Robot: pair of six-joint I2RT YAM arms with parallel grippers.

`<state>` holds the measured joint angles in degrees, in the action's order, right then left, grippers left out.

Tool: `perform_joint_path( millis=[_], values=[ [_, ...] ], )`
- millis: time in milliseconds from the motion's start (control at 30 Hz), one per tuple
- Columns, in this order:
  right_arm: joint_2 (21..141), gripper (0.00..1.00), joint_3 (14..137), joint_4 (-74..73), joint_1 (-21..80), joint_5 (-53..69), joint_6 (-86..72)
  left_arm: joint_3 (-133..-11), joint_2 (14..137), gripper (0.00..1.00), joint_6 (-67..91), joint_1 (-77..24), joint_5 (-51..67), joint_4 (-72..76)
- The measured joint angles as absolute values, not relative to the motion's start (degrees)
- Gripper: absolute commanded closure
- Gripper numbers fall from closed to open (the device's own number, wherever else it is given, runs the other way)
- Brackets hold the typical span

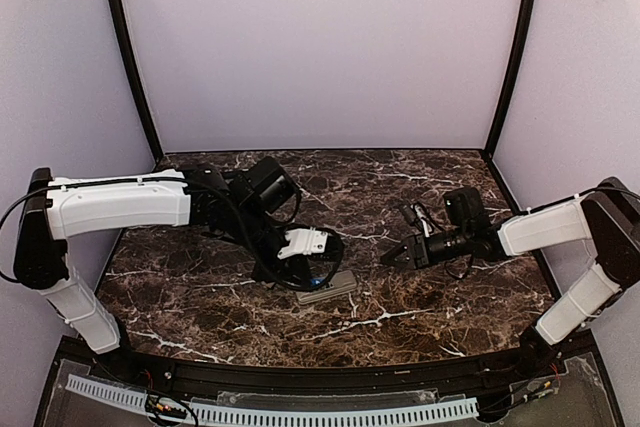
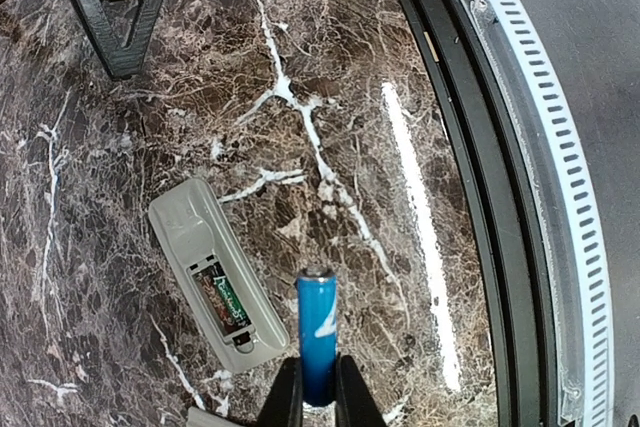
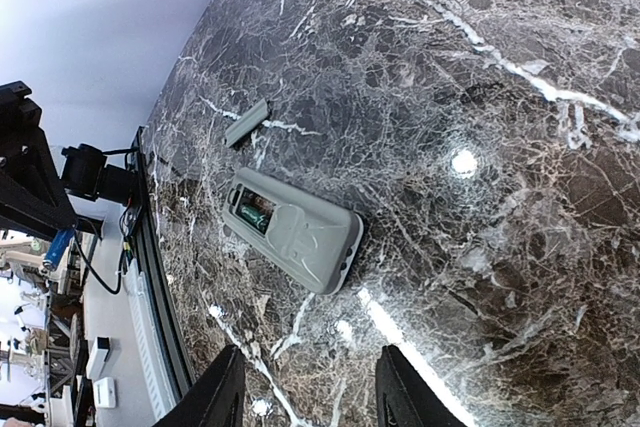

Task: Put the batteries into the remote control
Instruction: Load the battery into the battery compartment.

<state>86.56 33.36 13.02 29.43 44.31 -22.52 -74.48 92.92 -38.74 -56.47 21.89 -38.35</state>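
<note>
The battery hollow's empty half (image 2: 215, 298) lies below my left gripper, to the left in its wrist view. Next, I shift over it, turn to match its slant, lower and release.
The remote control (image 1: 327, 288) lies grey back up on the marble table, its battery recess open with something dark green inside. It also shows in the left wrist view (image 2: 215, 272) and the right wrist view (image 3: 295, 230). My left gripper (image 2: 317, 387) is shut on a blue battery (image 2: 317, 332), which points forward just right of the recess end and above the table. In the top view this gripper (image 1: 315, 272) hovers over the remote's left end. My right gripper (image 3: 310, 387) is open and empty, to the right of the remote (image 1: 390, 255). The only other battery that shows is the green one in the recess.
A small flat grey cover piece (image 3: 246, 123) lies on the table beyond the remote. The table's black front rail (image 2: 470, 147) and a white slotted strip (image 2: 570, 177) run close by. The left arm (image 3: 25, 167) stands at the left of the right wrist view.
</note>
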Motion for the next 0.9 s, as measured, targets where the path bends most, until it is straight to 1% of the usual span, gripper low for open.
perform_joint_path(
  millis=[167,367,467,600,900],
  values=[
    [86.74,0.56,33.3,13.34,29.43,44.34,-22.52,-76.01,94.0,0.99,-38.3,-56.47,20.93,-39.81],
    [86.83,0.56,32.91,13.69,29.43,44.31,-22.52,-88.38,104.81,0.99,-32.49,-56.47,16.78,-45.69],
    [86.83,0.56,32.69,13.67,29.43,44.12,-22.5,-92.71,109.58,1.0,-29.93,-56.47,14.11,-48.58],
    [86.83,0.57,32.53,13.67,29.36,43.92,-22.52,-95.29,113.69,1.0,-27.49,-56.45,10.61,-52.25],
    [86.85,0.57,32.27,13.72,29.32,43.92,-22.52,-96.57,118.98,0.99,-24.49,-56.34,4.34,-56.29]
  ],
)
